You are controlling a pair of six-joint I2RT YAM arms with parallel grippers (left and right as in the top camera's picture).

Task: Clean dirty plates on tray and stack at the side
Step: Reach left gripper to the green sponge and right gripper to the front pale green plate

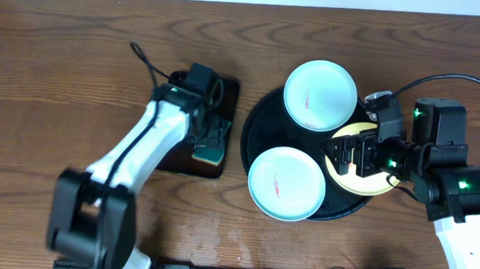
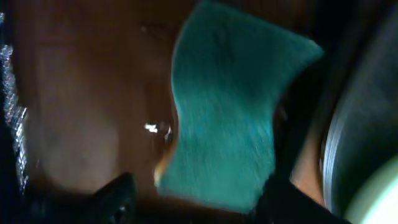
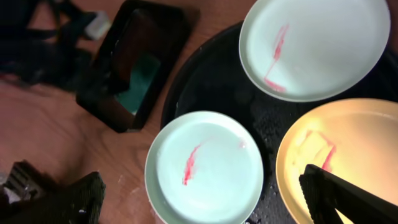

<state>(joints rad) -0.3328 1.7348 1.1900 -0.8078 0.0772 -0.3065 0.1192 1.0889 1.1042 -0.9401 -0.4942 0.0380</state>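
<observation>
Next, my right gripper comes down onto the mint plate's rim beside the gap where black tray shows between the near mint plate and the yellow one.
The round black tray (image 1: 261, 127) holds all three dirty plates. One mint plate (image 1: 320, 95) lies at its far side, a second mint plate (image 1: 286, 183) at its near left, and the yellow plate (image 1: 371, 185) at its right. Each shows a red smear in the right wrist view: far mint plate (image 3: 317, 43), near mint plate (image 3: 205, 168), yellow plate (image 3: 354, 143). My right gripper (image 1: 350, 153) hovers open over the tray, its fingers (image 3: 211, 205) spread across the near mint plate and the yellow plate's edge. My left gripper (image 1: 210, 133) is open around a green sponge (image 2: 230, 106).
The sponge (image 1: 213, 154) lies in a small rectangular dark tray (image 1: 230, 93) left of the round tray, also seen in the right wrist view (image 3: 155, 37). Bare wooden table (image 1: 54, 75) lies to the left. A cable runs behind each arm.
</observation>
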